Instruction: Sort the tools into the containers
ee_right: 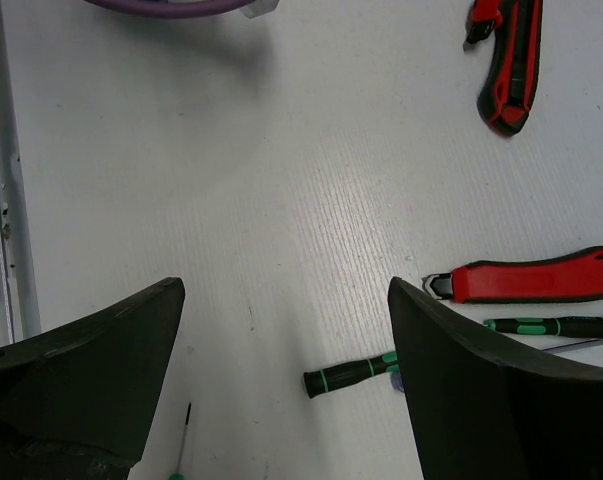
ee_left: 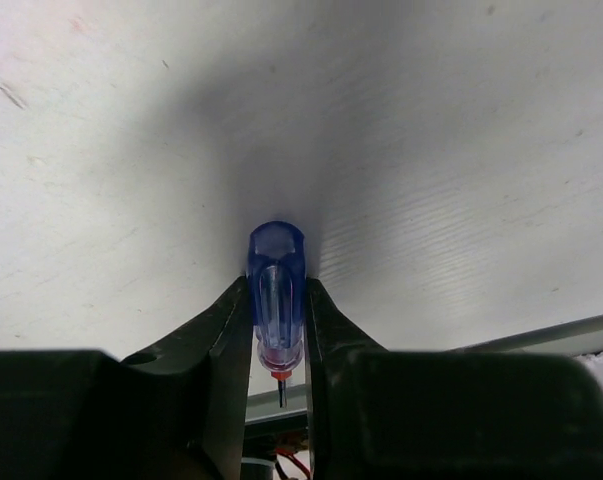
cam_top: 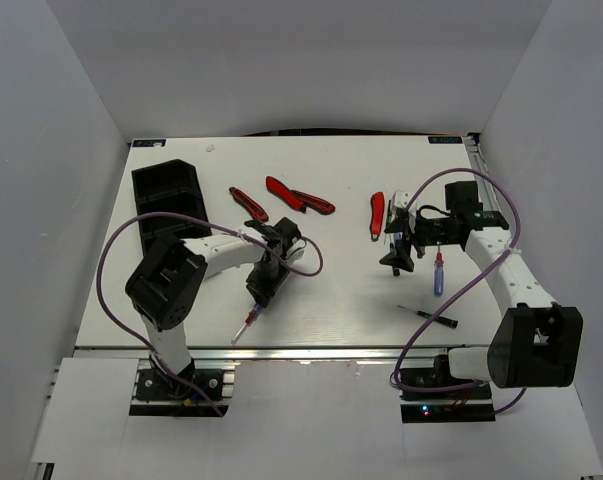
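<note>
My left gripper lifts and carries the screwdriver over the nearer black bin's side next and releases it, since that bin stands to the left in the top view.
My left gripper (cam_top: pixel 262 288) is shut on a blue-handled screwdriver (cam_top: pixel 245 322) low over the table's front; in the left wrist view the handle (ee_left: pixel 276 290) sits squeezed between the two fingers (ee_left: pixel 221 350). My right gripper (cam_top: pixel 398 256) is open and empty above the table. Below it, in the right wrist view, a black-green screwdriver (ee_right: pixel 353 375) lies beside the right finger (ee_right: pixel 501 390), with a red knife (ee_right: pixel 536 281) and a second black-green screwdriver (ee_right: pixel 553 326) further right. Three black bins (cam_top: pixel 167 203) stand at the far left.
Two red-and-black utility knives (cam_top: pixel 248 203) (cam_top: pixel 299 195) lie at the back middle. The red knife (cam_top: pixel 377 214), a blue screwdriver (cam_top: pixel 438 272) and a thin black-green screwdriver (cam_top: pixel 428 316) lie around the right arm. Purple cables loop off both arms.
</note>
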`<state>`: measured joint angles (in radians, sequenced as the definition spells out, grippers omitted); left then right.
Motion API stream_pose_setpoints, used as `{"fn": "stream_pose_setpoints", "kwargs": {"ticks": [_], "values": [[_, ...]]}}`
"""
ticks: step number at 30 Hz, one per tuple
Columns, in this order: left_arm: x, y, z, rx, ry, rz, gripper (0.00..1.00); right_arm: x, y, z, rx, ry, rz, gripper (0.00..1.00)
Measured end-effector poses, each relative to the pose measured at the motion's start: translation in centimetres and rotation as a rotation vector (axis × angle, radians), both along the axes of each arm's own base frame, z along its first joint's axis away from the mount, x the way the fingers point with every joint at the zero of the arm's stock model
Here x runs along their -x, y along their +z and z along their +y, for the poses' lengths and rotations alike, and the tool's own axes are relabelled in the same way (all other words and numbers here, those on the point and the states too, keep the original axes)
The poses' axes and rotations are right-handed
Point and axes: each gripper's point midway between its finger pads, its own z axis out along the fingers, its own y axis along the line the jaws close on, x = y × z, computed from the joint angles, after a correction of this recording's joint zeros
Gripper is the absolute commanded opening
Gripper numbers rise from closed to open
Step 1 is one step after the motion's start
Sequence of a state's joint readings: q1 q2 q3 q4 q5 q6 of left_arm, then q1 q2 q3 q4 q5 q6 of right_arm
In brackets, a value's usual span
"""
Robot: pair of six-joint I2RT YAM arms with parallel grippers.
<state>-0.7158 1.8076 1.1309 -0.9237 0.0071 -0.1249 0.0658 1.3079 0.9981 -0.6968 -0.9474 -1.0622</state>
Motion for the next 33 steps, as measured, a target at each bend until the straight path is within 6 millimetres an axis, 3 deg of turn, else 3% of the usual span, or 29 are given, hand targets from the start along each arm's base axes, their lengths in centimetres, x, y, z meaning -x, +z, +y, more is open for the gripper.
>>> {"fn": "stream_pose_setpoints", "kwargs": {"ticks": [3,7,11,15,17,22,27,33], "values": [[-1.1,0.8,-0.5,0.017,-0.001,-0.051,0.0,0.0,0.0,0.0,0.001,-0.003,0.001,0.89],[-3.3,3.8,-1.3,0.067,-0.021,-0.167,0.0,-0.1,0.1,0.0,0.0,-0.004,-0.006,0.89],[-6.8,9.5,-1.1,0.168,-0.087,-0.342,0.0,-0.2,0.2,0.0,-0.001,-0.004,-0.014,0.89],[-10.6,13.4,2.3,0.187,-0.113,-0.483,0.0,-0.2,0.2,0.0,-0.001,-0.004,-0.015,0.89],[-12.2,14.5,5.0,0.149,-0.141,-0.544,0.0,-0.2,0.2,0.0,-0.001,-0.004,-0.014,0.89],[-14.8,16.7,9.6,0.103,-0.218,-0.668,0.0,-0.1,0.1,0.0,-0.003,-0.002,-0.008,0.89],[-17.2,17.4,13.6,0.065,-0.233,-0.746,0.0,-0.1,-0.1,0.0,-0.003,0.0,0.013,0.89],[-16.4,12.8,15.5,0.02,-0.292,-0.679,0.04,0.0,0.0,0.1,-0.005,0.001,0.016,0.89]]}}
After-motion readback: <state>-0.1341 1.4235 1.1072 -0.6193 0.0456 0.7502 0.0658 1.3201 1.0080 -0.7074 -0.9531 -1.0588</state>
